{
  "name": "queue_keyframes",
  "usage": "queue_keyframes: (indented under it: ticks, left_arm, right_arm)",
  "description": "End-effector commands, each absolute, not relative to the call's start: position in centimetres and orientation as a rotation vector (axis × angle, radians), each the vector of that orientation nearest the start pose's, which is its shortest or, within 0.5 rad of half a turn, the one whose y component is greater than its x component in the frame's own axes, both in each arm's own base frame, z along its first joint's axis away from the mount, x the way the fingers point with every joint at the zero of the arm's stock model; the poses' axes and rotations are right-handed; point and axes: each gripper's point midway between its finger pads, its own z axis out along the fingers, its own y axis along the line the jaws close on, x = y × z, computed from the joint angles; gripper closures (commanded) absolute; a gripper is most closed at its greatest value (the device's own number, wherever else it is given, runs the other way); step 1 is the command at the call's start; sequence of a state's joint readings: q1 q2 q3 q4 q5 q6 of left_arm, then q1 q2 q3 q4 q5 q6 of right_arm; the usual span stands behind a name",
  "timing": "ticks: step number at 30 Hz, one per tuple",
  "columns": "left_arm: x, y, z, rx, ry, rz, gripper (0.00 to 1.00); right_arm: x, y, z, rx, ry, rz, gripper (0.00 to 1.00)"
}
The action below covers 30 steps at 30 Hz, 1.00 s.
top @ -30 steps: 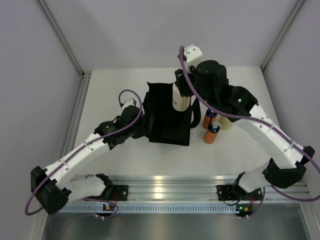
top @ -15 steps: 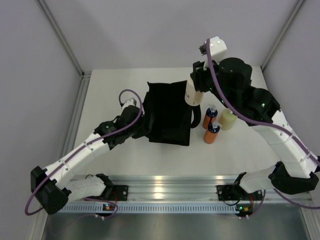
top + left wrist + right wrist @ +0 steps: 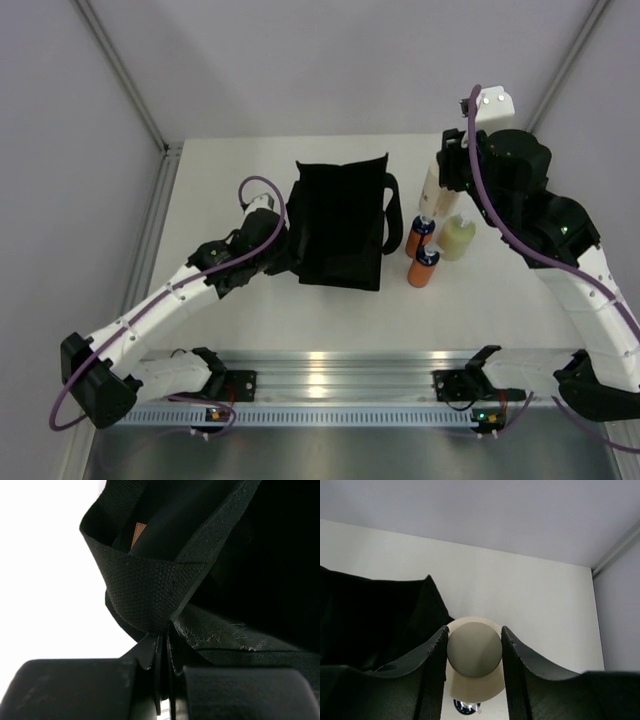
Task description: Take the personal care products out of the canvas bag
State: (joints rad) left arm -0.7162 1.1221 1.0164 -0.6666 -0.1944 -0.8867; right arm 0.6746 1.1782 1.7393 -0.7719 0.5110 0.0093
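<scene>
My right gripper needs to go down and back, where the free tabletop [image 3: 459, 280] beside the near orange bottle is, to release the beige bottle [image 3: 431, 195].
The black canvas bag [image 3: 340, 225] stands open in the middle of the table. My left gripper [image 3: 284, 250] is shut on the fabric of its left rim [image 3: 150, 590], and the jaws [image 3: 162, 637] pinch a fold. My right gripper [image 3: 442, 168] is shut on the cap [image 3: 474, 649] of a beige cylinder bottle [image 3: 431, 195]. That bottle hangs upright in the air to the right of the bag. Below it on the table stand two orange bottles with dark caps [image 3: 418, 237] [image 3: 424, 267] and a rounded yellow-green bottle [image 3: 457, 238]. The bag's inside looks dark.
The bag's strap handle [image 3: 391, 215] drapes over its right side, close to the orange bottles. Grey walls close off the back and both sides of the table. An aluminium rail [image 3: 330, 370] runs along the near edge.
My right arm has lifted the beige bottle out of the bag and carried it to the right, over the standing bottles. The left arm and the bag have stayed still.
</scene>
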Motion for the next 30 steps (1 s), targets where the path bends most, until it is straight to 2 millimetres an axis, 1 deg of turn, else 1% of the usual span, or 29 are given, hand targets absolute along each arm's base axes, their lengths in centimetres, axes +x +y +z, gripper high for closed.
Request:
queue_keyframes:
  ticks: [1,2,3,4,6,7,10,11,12,13,15,16,18,19,21,22,23,24,25,27,28,30]
  left_arm:
    - [24.3,-21.0,19.6,-0.272,2.378,-0.568,1.00]
    - [24.2,-21.0,19.6,-0.270,2.380,-0.567,1.00]
    - [24.2,-21.1,19.5,-0.269,2.381,-0.568,1.00]
    - [24.2,-21.0,19.5,-0.269,2.384,-0.566,1.00]
    - [24.2,-21.1,19.5,-0.267,2.385,-0.569,1.00]
    - [24.1,-21.1,19.4,-0.267,2.386,-0.570,1.00]
    - [24.1,-21.1,19.3,-0.264,2.391,-0.568,1.00]
    - [24.1,-21.1,19.3,-0.264,2.391,-0.568,1.00]
    - [24.1,-21.2,19.3,-0.263,2.393,-0.568,1.00]
    - [24.1,-21.2,19.3,-0.263,2.394,-0.569,1.00]
    - [24.2,-21.3,19.1,-0.262,2.399,-0.567,1.00]
    - [24.1,-21.3,19.0,-0.261,2.402,-0.566,1.00]
    - [24.1,-21.4,19.0,-0.257,2.406,-0.569,1.00]
    - [24.1,-21.3,19.0,-0.254,2.407,-0.569,1.00]
    - [24.1,-21.4,18.9,-0.250,2.409,-0.568,1.00]
    - [24.1,-21.4,18.9,-0.248,2.410,-0.566,1.00]
    - [24.1,-21.4,19.0,-0.246,2.406,-0.569,1.00]
    - [24.1,-21.4,19.0,-0.243,2.407,-0.567,1.00]
    - [24.0,-21.4,19.0,-0.241,2.408,-0.567,1.00]
    - [24.1,-21.4,19.0,-0.237,2.409,-0.568,1.00]
    - [24.1,-21.5,19.1,-0.235,2.408,-0.570,1.00]
    - [24.0,-21.5,19.0,-0.230,2.410,-0.572,1.00]
  right_arm:
    - [29.0,9.9,47.8,-0.074,1.636,0.075,1.00]
    - [28.9,9.6,47.5,-0.066,1.639,0.070,1.00]
    - [28.7,8.7,47.4,-0.043,1.636,0.057,1.00]
    - [28.9,8.5,46.4,-0.041,1.656,0.046,1.00]
    - [28.4,7.6,46.1,-0.016,1.653,0.031,1.00]
    - [28.6,7.2,45.1,-0.003,1.669,0.014,1.00]
    - [28.2,5.9,44.4,0.046,1.654,0.002,1.00]
    - [28.4,5.8,43.5,0.055,1.666,-0.003,1.00]
    - [28.1,5.4,43.4,0.068,1.659,-0.004,1.00]
    - [28.2,5.0,42.3,0.077,1.678,-0.026,1.00]
    - [27.8,4.1,42.1,0.107,1.659,-0.034,1.00]
    - [28.0,4.1,41.0,0.106,1.675,-0.042,1.00]
    - [27.8,3.5,40.6,0.130,1.666,-0.044,1.00]
    - [27.9,3.4,39.6,0.133,1.683,-0.049,1.00]
    - [27.8,2.9,39.2,0.151,1.675,-0.053,1.00]
    - [27.8,2.9,38.0,0.156,1.691,-0.057,1.00]
    - [27.9,2.7,37.6,0.163,1.693,-0.064,1.00]
    - [27.7,2.3,37.6,0.180,1.674,-0.064,1.00]
    - [27.8,2.2,36.3,0.186,1.693,-0.071,1.00]
    - [27.5,1.9,35.8,0.200,1.679,-0.063,1.00]
    - [27.7,1.8,34.9,0.208,1.683,-0.067,1.00]
    - [27.5,1.5,34.4,0.223,1.679,-0.069,1.00]
